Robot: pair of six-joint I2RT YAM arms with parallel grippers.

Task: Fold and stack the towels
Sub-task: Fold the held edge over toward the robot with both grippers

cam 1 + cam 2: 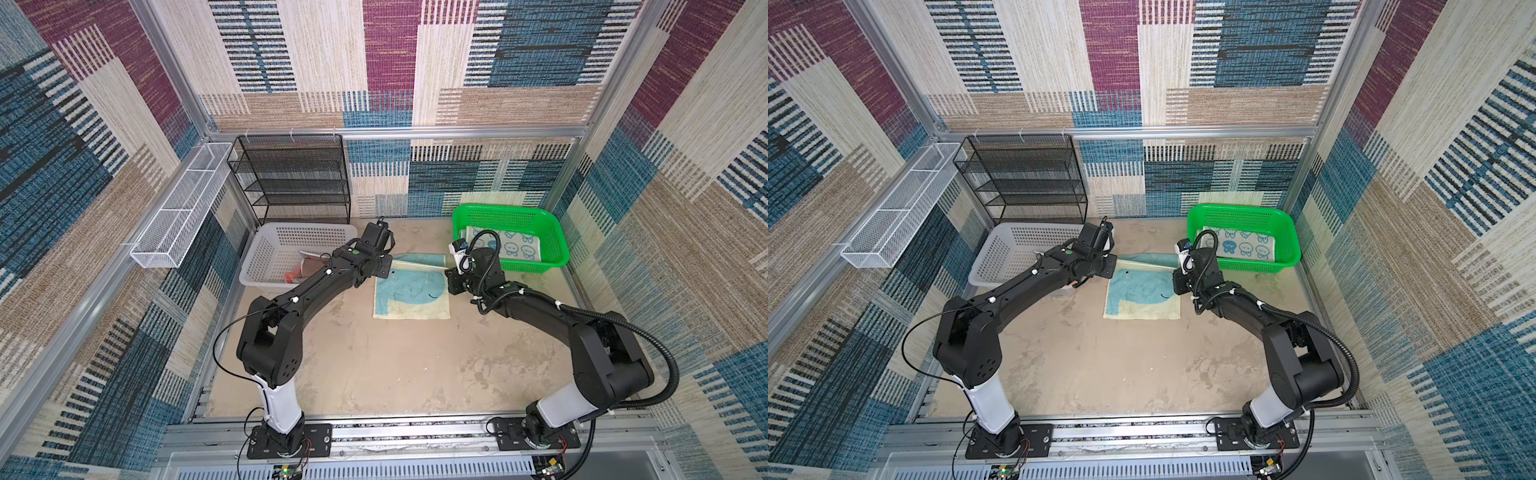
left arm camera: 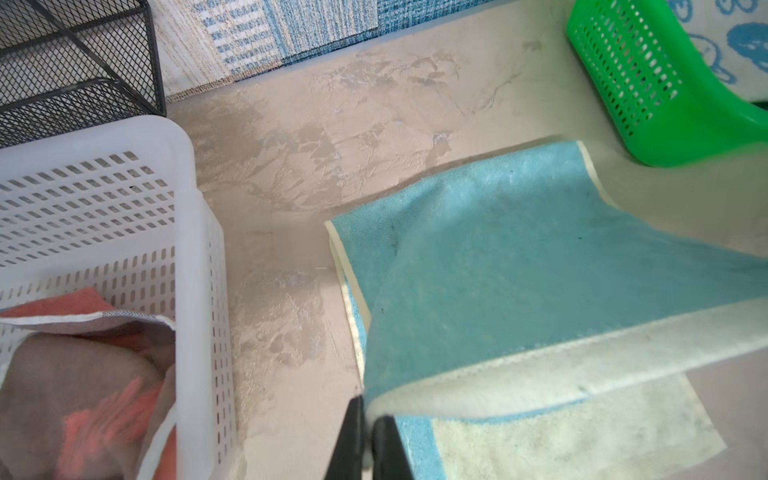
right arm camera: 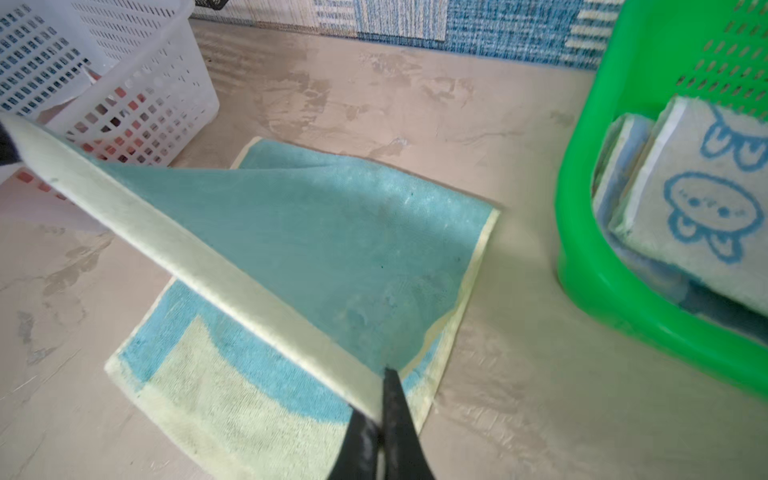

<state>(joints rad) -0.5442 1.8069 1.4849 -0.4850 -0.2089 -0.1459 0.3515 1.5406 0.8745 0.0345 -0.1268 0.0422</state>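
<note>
Next, the left gripper draws back and down toward the towel's near corner (image 1: pixel 377 315) on the white basket's side and lets go, because the towel's near half still lies uncovered.
A teal towel with a cream edge (image 1: pixel 411 293) (image 1: pixel 1142 297) lies mid-table between the two baskets. Its far edge is lifted and folded back toward the front. My left gripper (image 2: pixel 370 417) is shut on the left corner of that raised cream edge (image 2: pixel 540 374). My right gripper (image 3: pixel 380 399) is shut on the right corner, with the teal underside (image 3: pixel 311 232) sloping up from the table. A folded white towel with blue rabbit faces (image 1: pixel 513 245) (image 3: pixel 698 216) rests in the green basket on other folded cloth. A brown towel with a red figure (image 1: pixel 305 270) (image 2: pixel 83 374) lies crumpled in the white basket.
The white perforated basket (image 1: pixel 266 266) (image 2: pixel 187 249) stands at the left and the green basket (image 1: pixel 509 208) (image 3: pixel 582 249) at the back right. A black mesh shelf (image 1: pixel 291 183) sits against the back wall and a white wire rack (image 1: pixel 178 208) hangs on the left wall.
</note>
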